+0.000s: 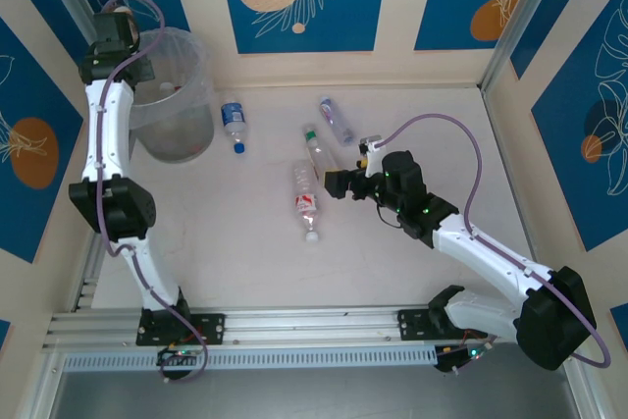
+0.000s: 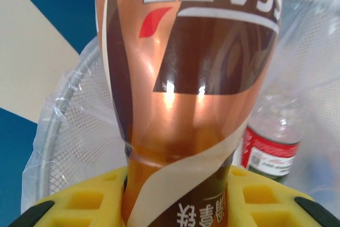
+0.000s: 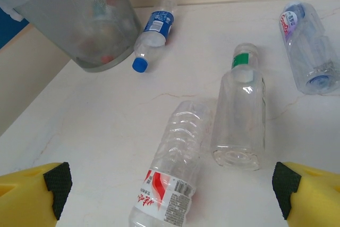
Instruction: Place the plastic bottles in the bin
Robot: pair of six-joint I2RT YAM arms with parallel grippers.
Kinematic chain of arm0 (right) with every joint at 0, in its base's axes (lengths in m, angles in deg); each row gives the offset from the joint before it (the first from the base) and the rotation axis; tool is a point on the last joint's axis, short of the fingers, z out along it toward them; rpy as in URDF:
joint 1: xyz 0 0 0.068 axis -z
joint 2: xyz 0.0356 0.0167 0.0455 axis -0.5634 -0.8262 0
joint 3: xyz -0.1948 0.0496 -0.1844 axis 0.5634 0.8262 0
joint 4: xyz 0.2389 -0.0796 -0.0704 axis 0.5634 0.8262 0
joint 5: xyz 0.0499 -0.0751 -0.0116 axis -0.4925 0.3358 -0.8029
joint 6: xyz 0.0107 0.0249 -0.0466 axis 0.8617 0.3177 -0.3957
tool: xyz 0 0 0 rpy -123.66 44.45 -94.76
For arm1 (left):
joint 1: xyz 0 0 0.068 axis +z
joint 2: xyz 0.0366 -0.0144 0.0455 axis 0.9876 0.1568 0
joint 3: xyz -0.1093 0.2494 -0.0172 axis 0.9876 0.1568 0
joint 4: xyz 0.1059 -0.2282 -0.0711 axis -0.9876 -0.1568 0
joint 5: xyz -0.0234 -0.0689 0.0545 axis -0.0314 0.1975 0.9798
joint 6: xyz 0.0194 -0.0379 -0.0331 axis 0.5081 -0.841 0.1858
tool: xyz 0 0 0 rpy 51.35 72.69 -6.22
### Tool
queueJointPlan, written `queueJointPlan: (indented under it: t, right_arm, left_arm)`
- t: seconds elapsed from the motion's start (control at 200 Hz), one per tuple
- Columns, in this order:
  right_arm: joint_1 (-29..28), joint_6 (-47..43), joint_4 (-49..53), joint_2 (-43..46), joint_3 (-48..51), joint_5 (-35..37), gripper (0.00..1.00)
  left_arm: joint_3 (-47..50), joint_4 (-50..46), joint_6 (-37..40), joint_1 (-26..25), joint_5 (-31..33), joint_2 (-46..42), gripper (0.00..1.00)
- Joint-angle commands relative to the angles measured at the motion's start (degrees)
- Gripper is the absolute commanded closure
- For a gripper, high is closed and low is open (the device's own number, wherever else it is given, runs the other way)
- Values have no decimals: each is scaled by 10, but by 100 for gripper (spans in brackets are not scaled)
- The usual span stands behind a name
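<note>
The robot's left gripper has to move a little toward the bin's middle next, then let the brown-labelled bottle go into the liner.
My left gripper hangs over the bin at the far left, shut on a brown-labelled bottle between its yellow pads. Below it, a red-labelled bottle lies inside the bin's crinkly liner. Several plastic bottles lie on the table: a blue-labelled one, one with a green collar, a red-labelled one and a purple-marked one. My right gripper stands open just right of the red-labelled bottle, with its fingertips wide apart above it.
The blue-labelled bottle lies close to the bin's base. The green-collared bottle almost touches the red-labelled one. The purple-marked bottle lies farther right. Patterned walls close in the table at the back and both sides.
</note>
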Motion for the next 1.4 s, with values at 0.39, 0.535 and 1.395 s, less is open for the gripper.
queueJointPlan:
  t: [0.39,0.535,1.395]
  right_arm:
    - [-2,-25,-11,19,1,3,0]
    - [-2,-29,-13,19,1,4,0]
    - [-2,-20,-15,12,3,11,0]
  left_arm:
    - [-73,-26,78,14,78,57,82]
    - [-73,-25,59,15,47,45,65]
    - [-73,-29,-61,12,-137,20,7]
